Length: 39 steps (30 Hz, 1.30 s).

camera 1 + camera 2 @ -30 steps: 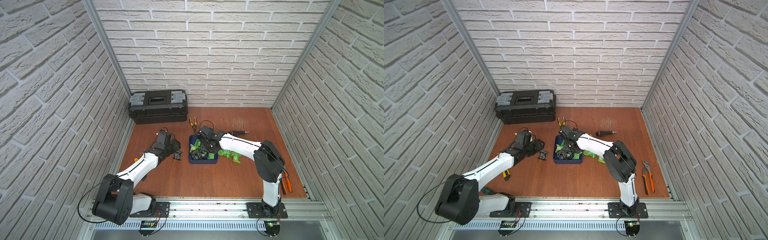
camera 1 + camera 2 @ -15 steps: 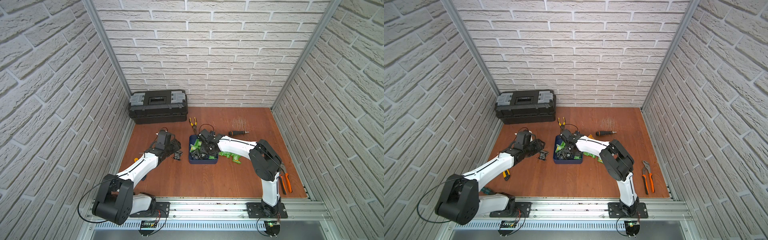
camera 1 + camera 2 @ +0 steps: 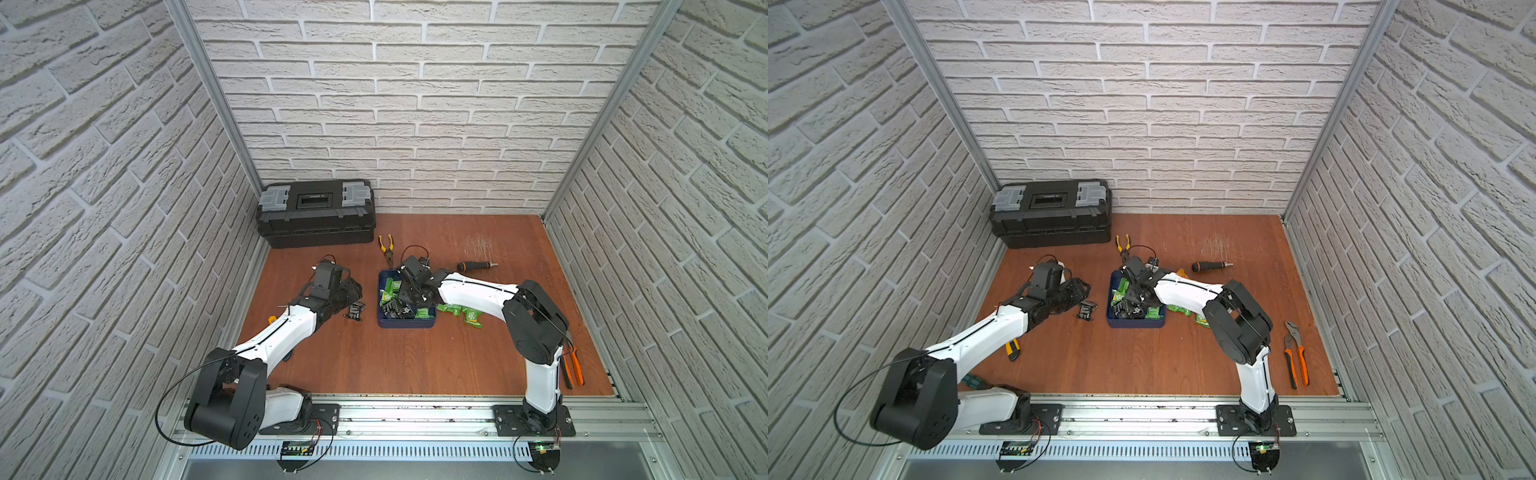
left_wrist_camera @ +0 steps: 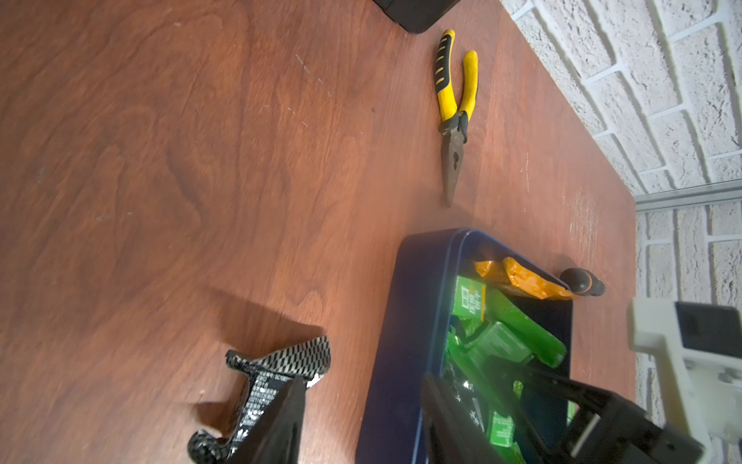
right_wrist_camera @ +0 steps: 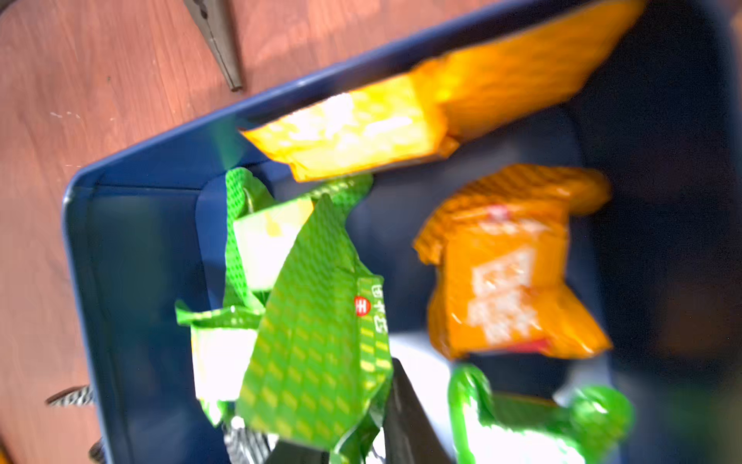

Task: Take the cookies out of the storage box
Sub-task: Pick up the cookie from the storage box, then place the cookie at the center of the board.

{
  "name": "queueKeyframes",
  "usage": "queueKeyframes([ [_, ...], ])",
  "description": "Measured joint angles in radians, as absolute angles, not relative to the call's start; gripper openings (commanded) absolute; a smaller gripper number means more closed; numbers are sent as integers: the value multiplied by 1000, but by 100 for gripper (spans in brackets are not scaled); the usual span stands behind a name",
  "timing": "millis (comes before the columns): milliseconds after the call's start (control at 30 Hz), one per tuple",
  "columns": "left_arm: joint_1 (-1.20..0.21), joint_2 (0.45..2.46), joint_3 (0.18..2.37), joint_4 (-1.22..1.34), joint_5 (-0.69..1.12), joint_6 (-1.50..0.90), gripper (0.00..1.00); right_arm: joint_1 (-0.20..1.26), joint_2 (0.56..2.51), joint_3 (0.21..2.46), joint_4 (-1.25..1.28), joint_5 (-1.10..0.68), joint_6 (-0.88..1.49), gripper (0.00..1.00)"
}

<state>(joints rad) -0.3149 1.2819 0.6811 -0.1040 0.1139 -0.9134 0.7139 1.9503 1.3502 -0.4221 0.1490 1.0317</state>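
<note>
The green packet should go next to its kind: my right gripper will move up over the box's side, go down to the tabletop between the screwdriver and the green cookies, and let go of it there.
The navy storage box (image 3: 405,325) sits mid-table and holds green, orange and black cookies (image 3: 392,296). My right gripper (image 5: 353,438) reaches down inside the box and is shut on a green cookie packet (image 5: 317,361); two orange packets (image 5: 510,281) lie beyond it. Several green cookies (image 3: 461,311) lie on the table right of the box. My left gripper (image 4: 361,426) stands open just left of the box, one finger over a black packet (image 4: 277,369) on the wood and the other finger over the box's wall (image 4: 405,321).
A black toolbox (image 3: 318,214) stands at the back left. Yellow-handled pliers (image 3: 387,249) and a screwdriver (image 3: 473,265) lie behind the box. Orange-handled pliers (image 3: 571,368) lie at the front right, and a yellow utility knife (image 3: 1013,349) lies under the left arm.
My right gripper has shifted slightly within the box and closed on the green packet. The left arm has stayed where it was.
</note>
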Motion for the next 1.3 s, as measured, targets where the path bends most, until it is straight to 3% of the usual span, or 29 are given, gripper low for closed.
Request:
queueKeyframes([
  [567, -364, 1328, 720, -138, 105, -894, 53, 675, 1697, 1271, -490, 72, 904, 6],
  [800, -457, 1387, 862, -209, 56, -809, 53, 410, 1512, 1109, -502, -5, 819, 8],
  [933, -530, 1439, 945, -263, 1, -758, 54, 253, 1506, 978, -470, -86, 805, 8],
  [1300, -657, 1554, 1047, -303, -46, -709, 53, 139, 1573, 882, -333, -228, 789, 11],
])
